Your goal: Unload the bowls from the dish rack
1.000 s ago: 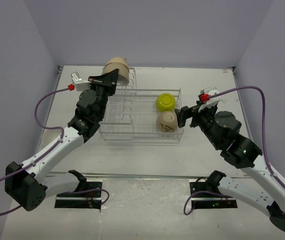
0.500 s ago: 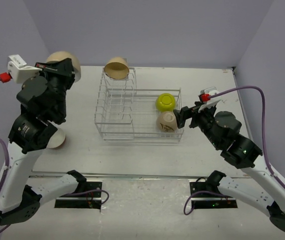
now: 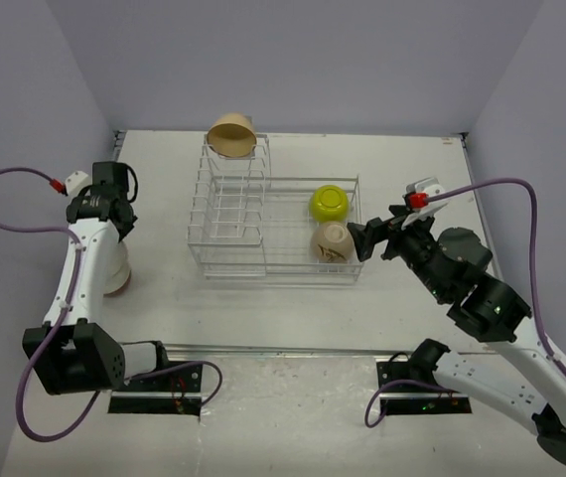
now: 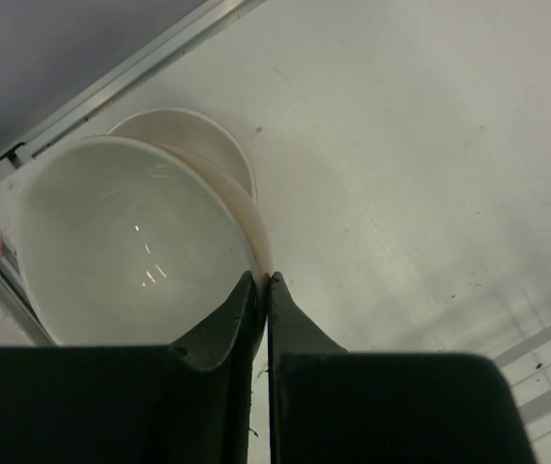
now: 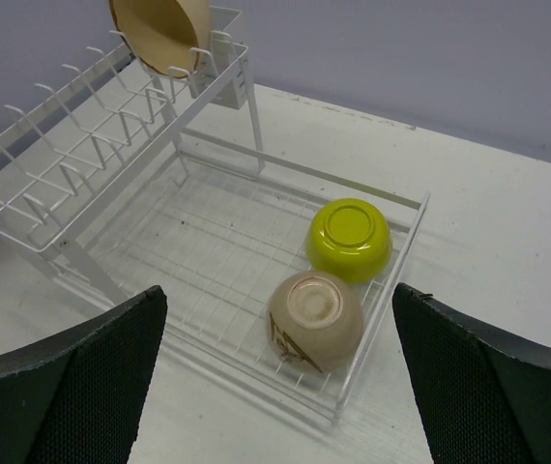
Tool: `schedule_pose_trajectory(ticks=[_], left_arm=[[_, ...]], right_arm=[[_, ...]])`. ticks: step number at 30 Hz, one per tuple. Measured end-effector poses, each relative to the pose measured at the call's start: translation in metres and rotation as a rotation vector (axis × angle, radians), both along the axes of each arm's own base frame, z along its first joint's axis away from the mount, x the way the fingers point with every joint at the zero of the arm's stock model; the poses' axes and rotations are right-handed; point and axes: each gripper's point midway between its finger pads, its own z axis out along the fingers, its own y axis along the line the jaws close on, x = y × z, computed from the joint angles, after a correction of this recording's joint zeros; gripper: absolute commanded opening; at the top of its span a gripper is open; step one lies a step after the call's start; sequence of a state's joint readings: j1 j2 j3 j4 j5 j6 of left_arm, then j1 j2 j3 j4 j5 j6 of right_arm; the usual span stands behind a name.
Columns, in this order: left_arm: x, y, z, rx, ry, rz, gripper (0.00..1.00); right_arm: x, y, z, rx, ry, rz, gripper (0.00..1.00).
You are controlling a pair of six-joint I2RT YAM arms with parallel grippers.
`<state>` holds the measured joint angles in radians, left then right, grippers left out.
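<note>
The left gripper will next go down to set the pale bowl, which still hangs above the tabletop, into the second bowl (image 3: 118, 284) (image 4: 196, 139) below the gripper, and let go of the pale bowl's rim.
The white wire dish rack (image 3: 233, 264) stands mid-table and also shows in the right wrist view (image 5: 140, 145). In its basket lie an upside-down yellow-green bowl (image 3: 329, 203) (image 5: 349, 238) and a beige bowl with brown marks (image 3: 331, 241) (image 5: 316, 319). A tan bowl (image 3: 231, 134) (image 5: 159, 34) leans at the rack's far end. My left gripper (image 3: 115, 235) (image 4: 261, 280) is shut on the rim of a pale bowl (image 4: 130, 242) at the table's left (image 3: 114, 268); it sits over a second bowl (image 4: 193, 135). My right gripper (image 3: 367, 238) (image 5: 275, 290) is open and empty, just right of the basket.
The metal table edge rail (image 4: 111, 82) runs close behind the two bowls on the left. The side walls stand near both arms. A purple cable (image 3: 10, 189) loops off the left wrist.
My left arm has swung from the rack's far end to the left with a bowl and lowered it towards the bowl on the table. The right gripper has shifted only slightly.
</note>
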<state>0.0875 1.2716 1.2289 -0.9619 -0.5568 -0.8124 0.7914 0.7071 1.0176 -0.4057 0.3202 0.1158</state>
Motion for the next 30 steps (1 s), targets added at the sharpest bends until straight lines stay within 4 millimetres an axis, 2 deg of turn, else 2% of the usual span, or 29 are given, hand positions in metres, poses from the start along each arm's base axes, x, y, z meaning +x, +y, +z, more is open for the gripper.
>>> schedule_pose_trajectory(ticks=[3, 9, 20, 30], left_arm=[[-0.012, 0.002, -0.018, -0.028, 0.051, -0.001, 0.0], [-0.013, 0.006, -0.029, -0.055, 0.029, 0.002, 0.0], [-0.012, 0.006, -0.058, -0.079, 0.09, 0.0, 0.0], [-0.012, 0.013, -0.06, -0.074, 0.096, 0.026, 0.0]], right_arm=[[-0.002, -0.001, 0.002, 0.006, -0.006, 0.003, 0.99], [-0.007, -0.005, 0.005, 0.021, -0.02, 0.01, 0.99], [-0.015, -0.009, 0.011, 0.042, -0.045, 0.025, 0.99], [-0.018, -0.012, 0.013, 0.052, -0.058, 0.028, 0.99]])
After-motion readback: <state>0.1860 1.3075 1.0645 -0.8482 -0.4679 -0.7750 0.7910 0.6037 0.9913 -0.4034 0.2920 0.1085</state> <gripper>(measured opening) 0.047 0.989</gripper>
